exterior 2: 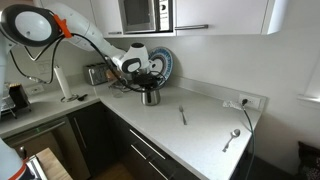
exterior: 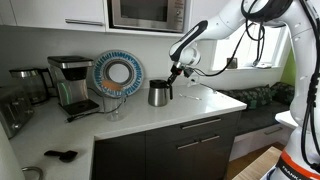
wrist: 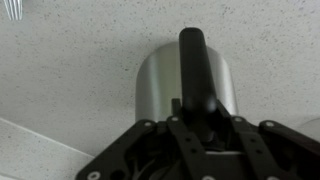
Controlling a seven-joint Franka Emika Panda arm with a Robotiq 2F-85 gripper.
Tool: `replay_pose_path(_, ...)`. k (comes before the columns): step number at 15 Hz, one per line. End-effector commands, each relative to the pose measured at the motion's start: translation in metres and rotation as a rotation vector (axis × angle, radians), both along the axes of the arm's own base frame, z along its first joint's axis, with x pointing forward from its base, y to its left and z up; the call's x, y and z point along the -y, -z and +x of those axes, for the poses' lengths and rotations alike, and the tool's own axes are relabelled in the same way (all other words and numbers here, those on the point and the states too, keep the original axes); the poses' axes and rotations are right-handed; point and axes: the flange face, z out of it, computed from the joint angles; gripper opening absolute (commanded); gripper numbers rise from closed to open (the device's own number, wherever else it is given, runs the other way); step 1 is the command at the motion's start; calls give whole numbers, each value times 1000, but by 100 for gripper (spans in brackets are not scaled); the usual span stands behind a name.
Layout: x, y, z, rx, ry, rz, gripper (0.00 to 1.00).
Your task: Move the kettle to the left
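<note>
I will move the kettle a short way along the white counter toward the glass jug next, then open my gripper off the kettle's handle, because the counter is empty there.
The kettle (exterior: 159, 94) is small and shiny steel with a black handle. It stands on the white counter (exterior: 190, 108) in front of a round blue-and-white plate. It also shows in the other exterior view (exterior 2: 150, 97). In the wrist view its silver body (wrist: 160, 85) is right below the camera, and the black handle (wrist: 192, 60) runs back between my fingers. My gripper (exterior: 177, 70) (exterior 2: 148, 76) (wrist: 197, 112) is over the kettle's top and looks closed on the handle. The fingertips are on either side of the handle.
The drip coffee machine (exterior: 72, 84) and a glass jug (exterior: 30, 84) stand on the far side of the plate (exterior: 118, 73) from the kettle. A microwave (exterior: 146, 12) hangs above. Utensils (exterior 2: 182, 115) (exterior 2: 232, 139) lie along the counter. A toaster (exterior 2: 96, 73) stands beyond the kettle.
</note>
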Motion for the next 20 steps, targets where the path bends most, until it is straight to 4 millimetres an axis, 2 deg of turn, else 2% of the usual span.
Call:
replay_pose_path(1, -18, -3, 16, 23, -20, 8, 8)
replay_pose_path(11, -50, 1, 48, 61, -61, 29, 8)
replay_pose_path(12, -52, 0, 50, 62, -63, 30, 58)
replay_pose_path(13, -54, 0, 51, 63, -66, 31, 59)
replay_pose_path(18, -57, -10, 53, 52, -65, 30, 95)
replay_pose_path(19, -56, -12, 50, 35, -59, 25, 100)
replay_pose_path(20, -54, -16, 44, -8, -49, 16, 100)
